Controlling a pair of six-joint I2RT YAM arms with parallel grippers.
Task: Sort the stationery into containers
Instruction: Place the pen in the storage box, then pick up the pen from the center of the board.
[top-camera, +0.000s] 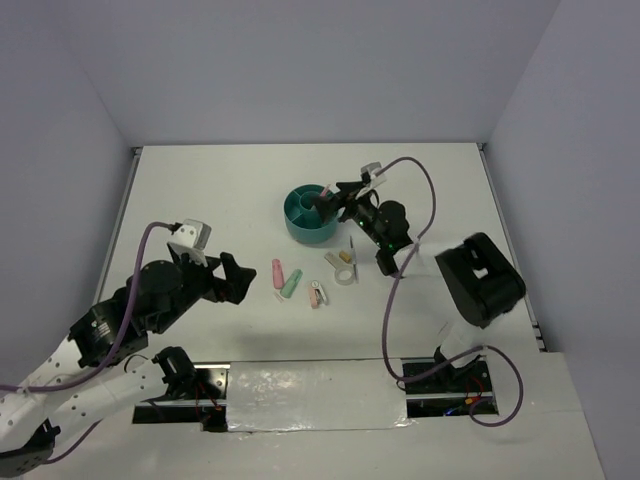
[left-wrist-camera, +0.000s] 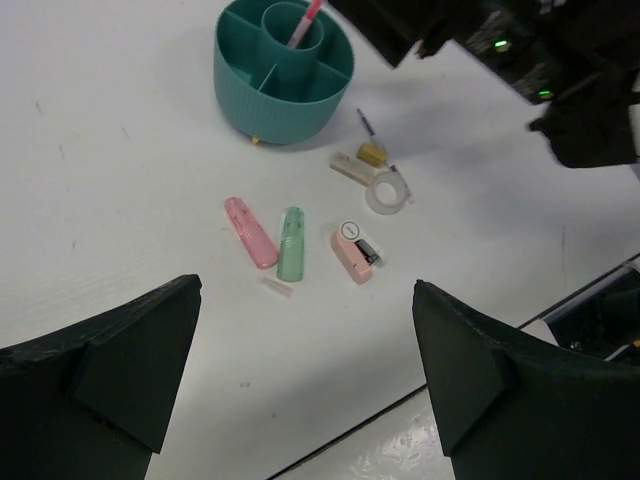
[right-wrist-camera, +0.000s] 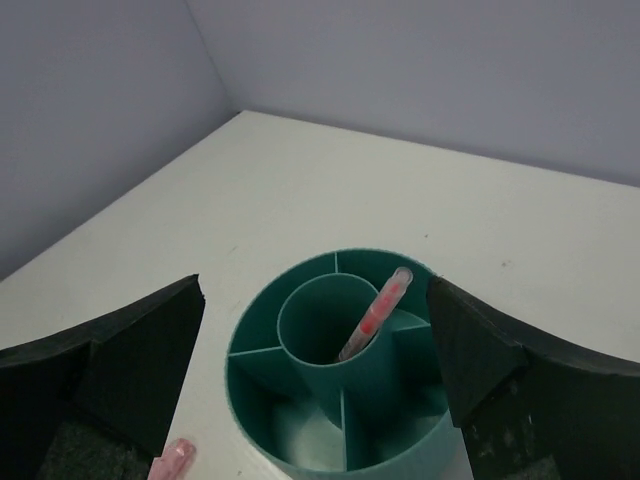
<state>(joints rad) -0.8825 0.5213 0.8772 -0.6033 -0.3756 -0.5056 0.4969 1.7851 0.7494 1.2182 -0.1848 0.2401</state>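
Observation:
The grey pen is still outside the organiser, so my right gripper must come back, tilt downward and lower to close on the pen's middle.
The round teal organiser (top-camera: 300, 232) (left-wrist-camera: 283, 100) (right-wrist-camera: 262, 300) stands mid-table. A thin pink pen (top-camera: 327, 192) (left-wrist-camera: 305, 22) (right-wrist-camera: 375, 315) leans in its central cup. My right gripper (top-camera: 328, 204) (right-wrist-camera: 314, 300) hovers open just above the cup, its jaws apart on either side of the pen, not touching it. On the table lie a pink capsule (left-wrist-camera: 250, 232), a pale-green capsule (left-wrist-camera: 291, 244), a pink-white clip (left-wrist-camera: 355, 253), a clear tape ring (left-wrist-camera: 387, 192), a grey pen (left-wrist-camera: 375, 138) and a yellowish piece (left-wrist-camera: 371, 154). My left gripper (top-camera: 232, 275) (left-wrist-camera: 306, 290) hangs open and empty, left of the capsules.
A beige block (left-wrist-camera: 350, 167) lies beside the yellowish piece. A tiny clear stub (left-wrist-camera: 275, 288) sits below the capsules. The right arm's cable (top-camera: 432, 190) arches over the table's right half. Grey walls close the back and sides.

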